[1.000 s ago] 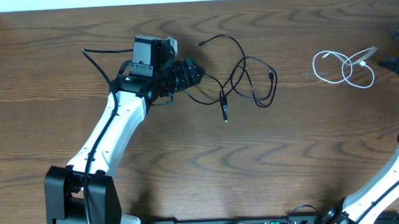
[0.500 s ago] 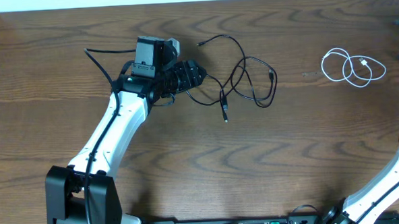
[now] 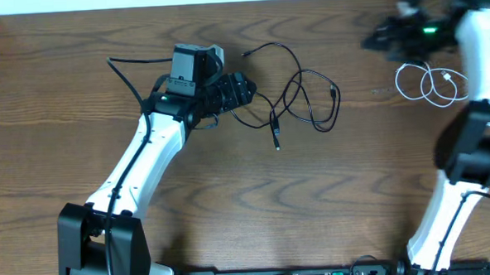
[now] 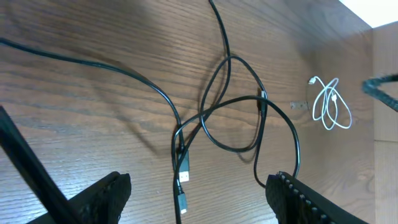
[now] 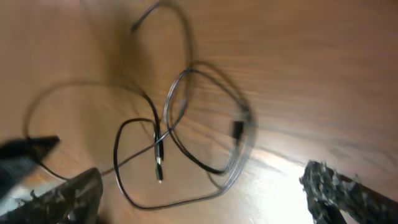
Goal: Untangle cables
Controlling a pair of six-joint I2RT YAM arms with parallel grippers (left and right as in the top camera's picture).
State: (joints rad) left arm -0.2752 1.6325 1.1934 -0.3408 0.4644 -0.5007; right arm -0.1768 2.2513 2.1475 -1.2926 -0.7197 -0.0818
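The right gripper moves across and down onto the black cable's loops next, since they lie below it and to its left in the overhead view.
The black cable (image 3: 275, 128) lies in loose loops on the table's middle back, its plug ends free. My left gripper (image 3: 244, 89) stands open just left of it, holding nothing. In the left wrist view the black cable (image 4: 184, 171) runs between the wide-apart fingers of that gripper (image 4: 199, 205). The white cable (image 3: 429, 86) lies coiled at the back right, apart from the black one, and shows as the white cable (image 4: 329, 106) far right. My right gripper (image 3: 379, 38), blurred, hangs open left of and behind the white coil. Its own view shows the black cable (image 5: 157, 146) beyond the open gripper (image 5: 205, 199).
The table's back edge runs close behind both cables. A thick black arm wire (image 3: 126, 76) arcs left of the left wrist. The right arm (image 3: 477, 136) rises along the right side, beside the white coil. The arm bases stand at the front edge.
The right gripper let go of the white cable, which settled into a coil. The right arm then swung in from the right edge to the back right. The left arm barely shifted.
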